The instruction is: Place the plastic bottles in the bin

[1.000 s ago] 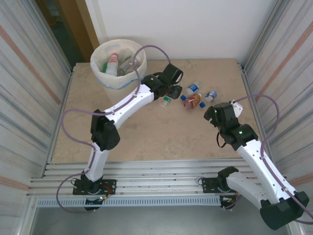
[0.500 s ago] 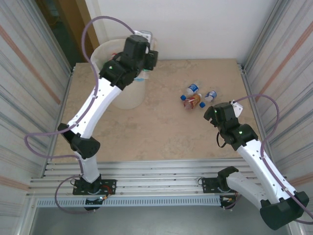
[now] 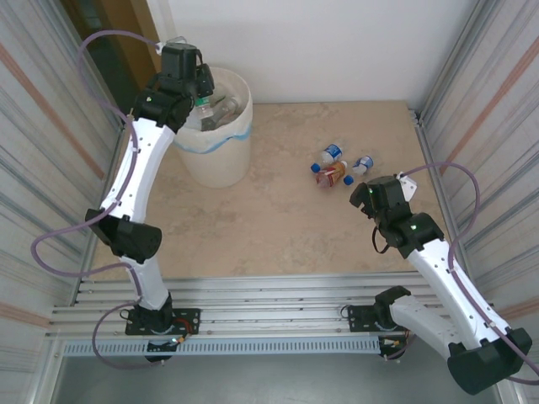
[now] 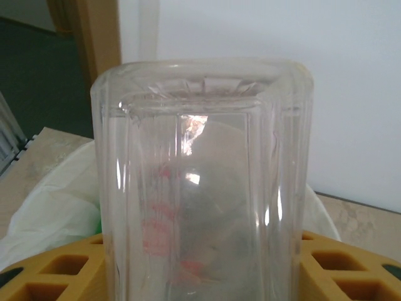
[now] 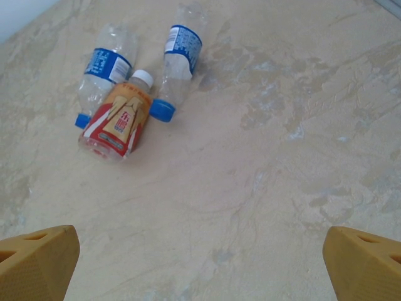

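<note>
I will tip my left gripper downward next and lower it into the bin's opening (image 3: 221, 104) to release the clear bottle, since other bottles are already inside.
My left gripper (image 3: 200, 93) hangs over the back-left rim of the bin (image 3: 221, 158), shut on a clear plastic bottle (image 3: 202, 108). In the left wrist view that clear bottle (image 4: 200, 182) stands base-up between my yellow fingers (image 4: 53, 269), with the bin's whitish bag (image 4: 50, 207) below it. More bottles lie inside the bin. On the table lie three bottles: two clear ones with blue labels (image 5: 105, 66) (image 5: 180, 50) and one with a red-orange label (image 5: 120, 119). My right gripper (image 5: 200, 263) stands open just short of them, nothing between its fingers.
The three loose bottles (image 3: 337, 165) lie at the back right of the beige table (image 3: 269, 227). Corrugated metal walls (image 3: 484, 126) close in both sides, and a white wall stands behind. An aluminium rail frame (image 3: 269, 295) runs along the near edge.
My left arm has lifted the clear bottle from the table's middle and swung it left and back, over the bin. The right arm has not moved.
</note>
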